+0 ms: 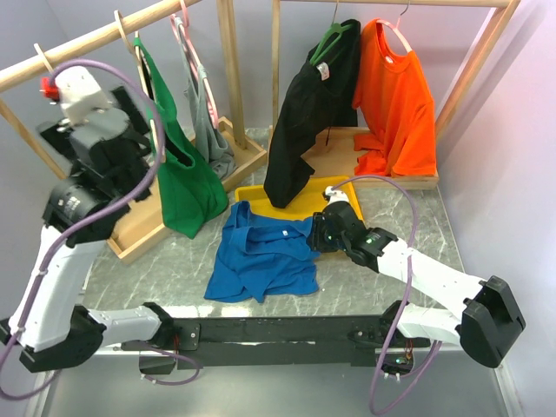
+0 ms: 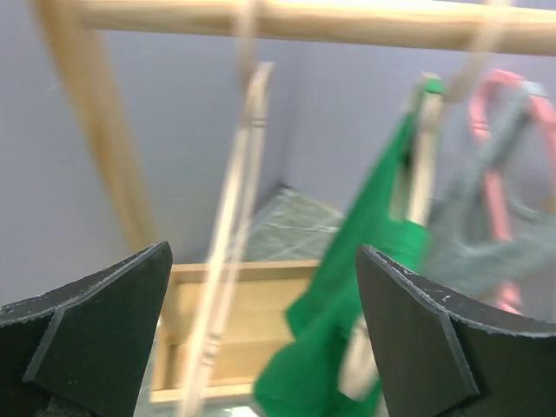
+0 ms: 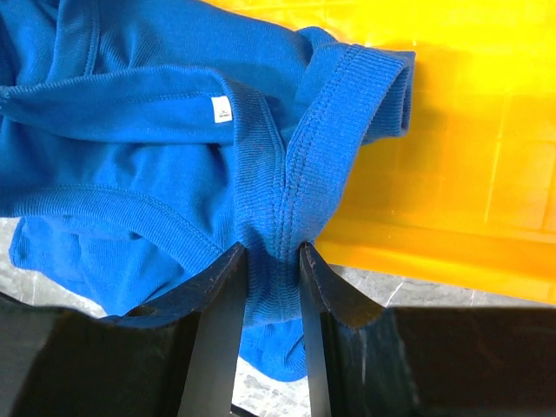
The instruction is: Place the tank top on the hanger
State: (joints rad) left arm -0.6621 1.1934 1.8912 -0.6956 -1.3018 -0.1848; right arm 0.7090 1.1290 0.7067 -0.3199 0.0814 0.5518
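Observation:
My left gripper needs to move down and to the left in the wrist view, onto the pale hanger's lower part (image 2: 206,352), because that part hangs off-centre between my fingers.
The royal-blue tank top (image 1: 261,254) lies crumpled on the marble table, its right edge over a yellow tray (image 1: 340,189). My right gripper (image 3: 274,250) is shut on a bunched ribbed strap of the tank top (image 3: 156,104), near its white label (image 3: 221,109); it also shows in the top view (image 1: 320,233). My left gripper (image 2: 262,254) is open and empty, raised at the left rack. The pale wood hanger (image 2: 233,217) hangs blurred just beyond the jaws, left of centre. In the top view only its hook (image 1: 41,56) shows on the rail.
A dark green tank top (image 1: 178,178) and a grey one on a pink hanger (image 1: 204,104) hang on the left rack, with a wooden base frame (image 1: 139,230) below. A black shirt (image 1: 304,122) and an orange shirt (image 1: 400,95) hang on the right rack.

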